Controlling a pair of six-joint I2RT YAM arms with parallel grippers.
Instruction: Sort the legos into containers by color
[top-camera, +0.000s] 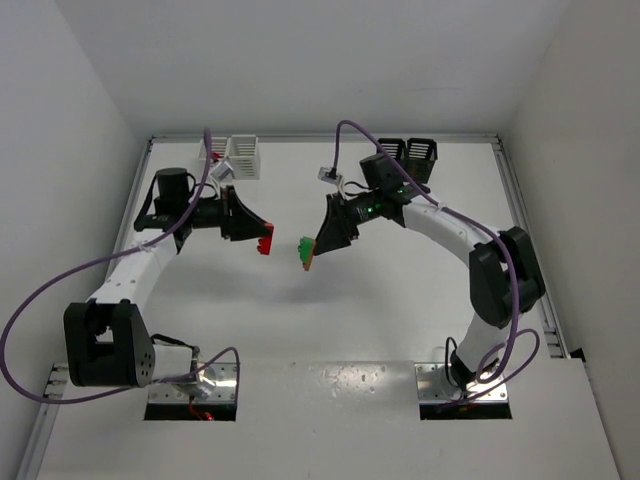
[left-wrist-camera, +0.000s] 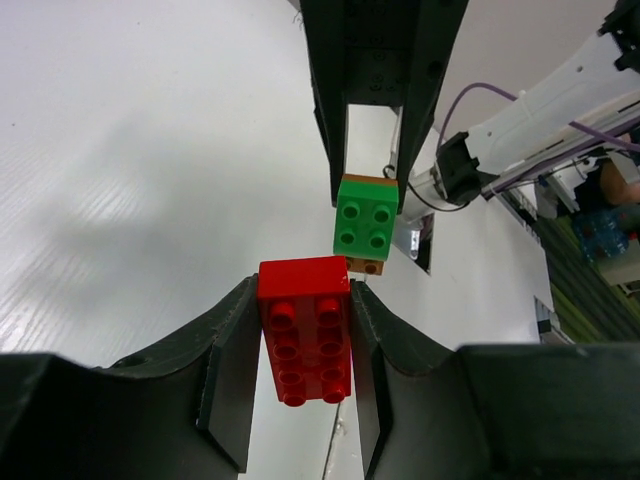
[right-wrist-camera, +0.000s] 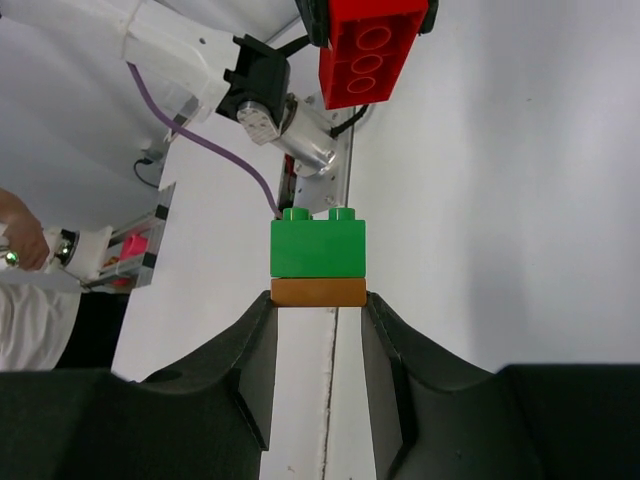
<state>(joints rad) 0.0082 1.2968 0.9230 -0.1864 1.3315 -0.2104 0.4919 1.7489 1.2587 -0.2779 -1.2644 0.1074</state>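
Observation:
The left gripper moves outward next and turns away from my right gripper, over the white bin farther left (top-camera: 213, 151) in the top view, where red shows.
My left gripper (top-camera: 262, 240) is shut on a red lego brick (left-wrist-camera: 304, 328) and holds it above the table's middle; the brick also shows in the top view (top-camera: 264, 241) and the right wrist view (right-wrist-camera: 370, 48). My right gripper (top-camera: 308, 254) faces it, shut on the thin orange-brown plate (right-wrist-camera: 318, 292) under a green lego brick (right-wrist-camera: 317, 247). That joined chunk also shows in the top view (top-camera: 306, 251) and the left wrist view (left-wrist-camera: 365, 225). The two held pieces are apart. Two white bins (top-camera: 240, 157) stand at the back left, two black bins (top-camera: 412, 155) at the back right.
A purple cable (top-camera: 60, 285) loops from the left arm out over the table's left side. The right arm's elbow (top-camera: 505, 275) is near the right edge rail. A person's hand (right-wrist-camera: 22, 240) shows beyond the table in the right wrist view.

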